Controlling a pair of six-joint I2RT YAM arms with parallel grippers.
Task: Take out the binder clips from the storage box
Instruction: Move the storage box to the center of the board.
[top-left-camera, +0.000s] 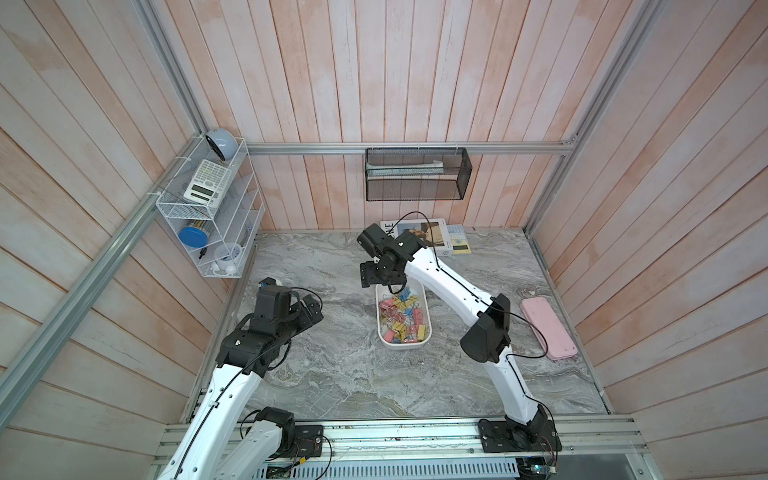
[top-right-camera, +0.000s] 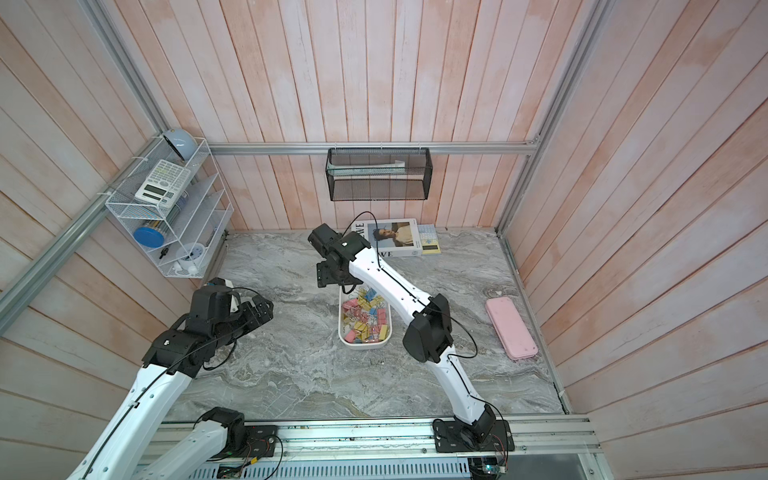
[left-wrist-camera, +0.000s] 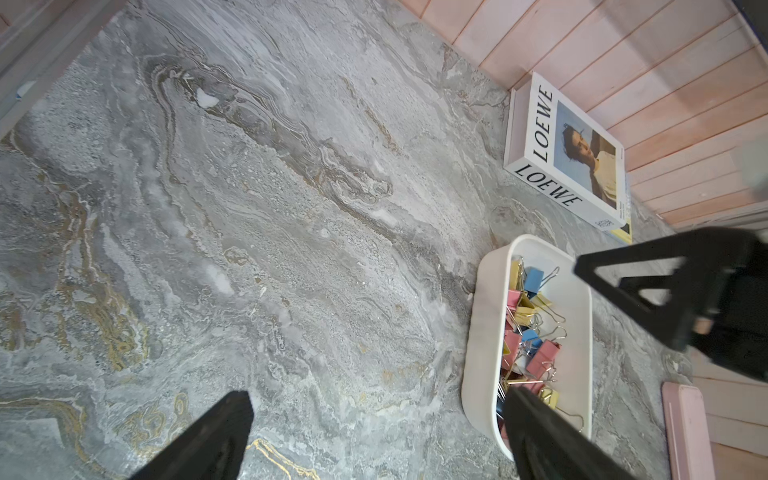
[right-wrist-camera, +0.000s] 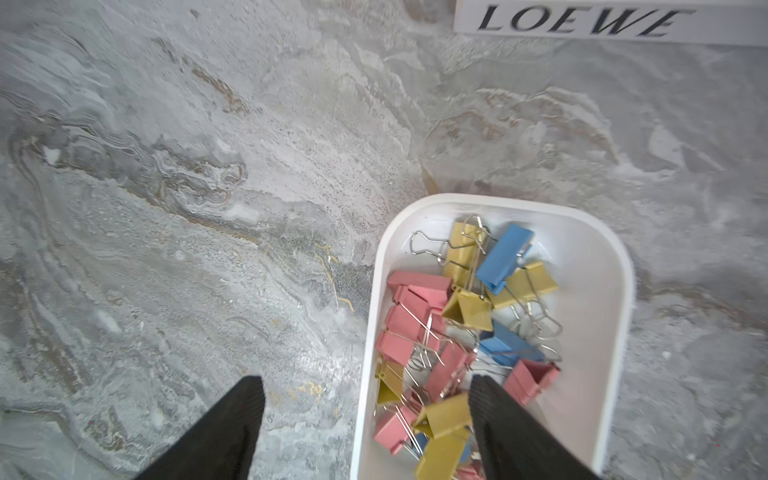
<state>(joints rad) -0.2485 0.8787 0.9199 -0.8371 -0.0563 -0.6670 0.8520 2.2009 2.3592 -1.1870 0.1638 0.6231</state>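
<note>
I should reach outward with my left gripper over the blue binder clip (top-left-camera: 404, 293) (left-wrist-camera: 532, 280) and go down, because the clip lies on top at the far end of the box, below and outward.
The white storage box (top-left-camera: 379, 328) (top-right-camera: 341, 332) sits mid-table, holding several pink, yellow and blue binder clips (top-left-camera: 401, 318) (top-right-camera: 365, 320) (right-wrist-camera: 465, 307). My right gripper (top-left-camera: 382, 280) (right-wrist-camera: 365, 382) hangs open over the box's far end. Its jaws straddle one long wall (right-wrist-camera: 370, 332), one finger over bare table and the other above the clips. A blurred yellow clip (right-wrist-camera: 446, 415) lies right beside that inner finger; nothing is pinched. My left gripper (top-left-camera: 311, 309) (left-wrist-camera: 378, 397) is open and empty over the table, left of the box (left-wrist-camera: 482, 332).
A LOEWE book (top-left-camera: 424, 237) and a small blue-and-yellow book (top-left-camera: 459, 241) lie at the back wall. A flat pink case (top-left-camera: 548, 328) rests on the right. A black mesh basket (top-left-camera: 417, 174) hangs on the back wall, and a white wire shelf (top-left-camera: 212, 212) on the left.
</note>
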